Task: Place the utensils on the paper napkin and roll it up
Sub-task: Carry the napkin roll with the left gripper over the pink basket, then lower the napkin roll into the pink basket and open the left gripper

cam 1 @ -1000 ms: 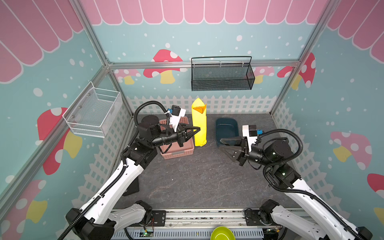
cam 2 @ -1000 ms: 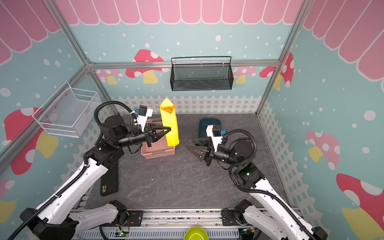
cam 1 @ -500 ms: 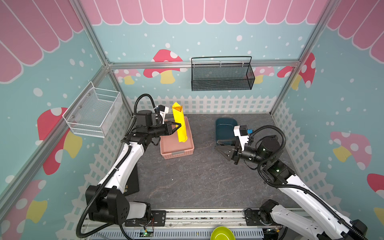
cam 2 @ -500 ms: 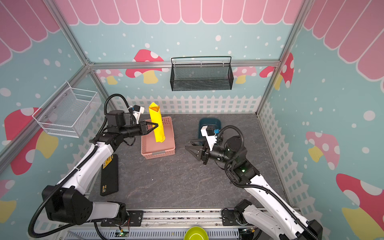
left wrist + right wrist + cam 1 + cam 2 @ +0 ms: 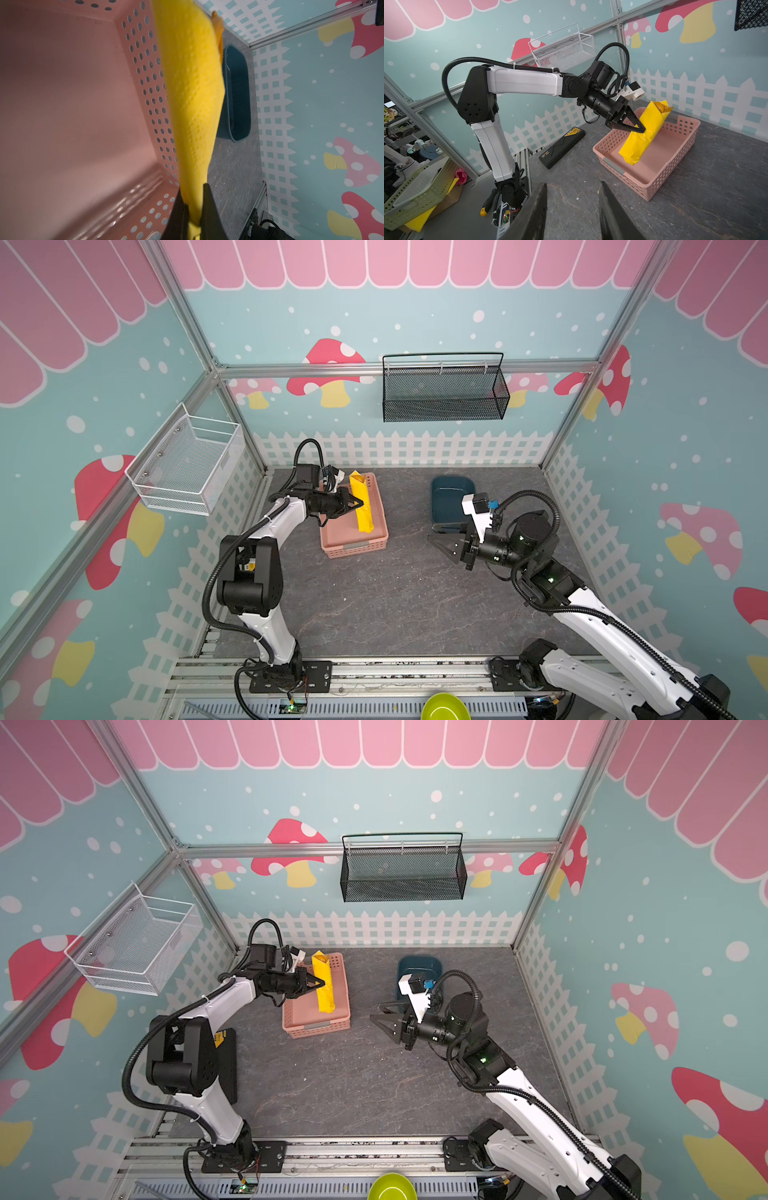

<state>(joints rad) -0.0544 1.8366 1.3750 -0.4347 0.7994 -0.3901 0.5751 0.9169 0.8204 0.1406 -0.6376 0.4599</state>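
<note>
My left gripper will next lower the roll onto the bottom of the pink basket below and let go of the roll's side, because the roll is still hanging tilted.
The paper napkin (image 5: 361,510) (image 5: 324,990) is a narrow yellow roll, tilted, hanging over the pink basket (image 5: 353,549) (image 5: 316,1028). My left gripper (image 5: 360,503) (image 5: 321,983) (image 5: 193,188) is shut on the roll's side, as the right wrist view also shows for this left gripper (image 5: 640,129). The utensils show only as an orange tip (image 5: 659,106) (image 5: 217,22) at the roll's upper, far end. The lower end of the napkin (image 5: 631,155) is still well above the basket (image 5: 643,187)'s floor, at about the height of the rim. My right gripper (image 5: 432,532) (image 5: 375,1012) (image 5: 572,184) is open and empty above the bare tabletop, right of the basket.
A dark teal tub (image 5: 449,497) (image 5: 415,967) (image 5: 236,93) stands at the back, behind my right gripper. A flat black box (image 5: 226,1065) (image 5: 562,143) lies by the left wall. A black mesh basket (image 5: 444,391) and a white wire basket (image 5: 187,466) hang on the walls.
My left arm has carried the roll leftward from beside the basket to over it and lowered it. My right gripper has shifted slightly left, still open.
</note>
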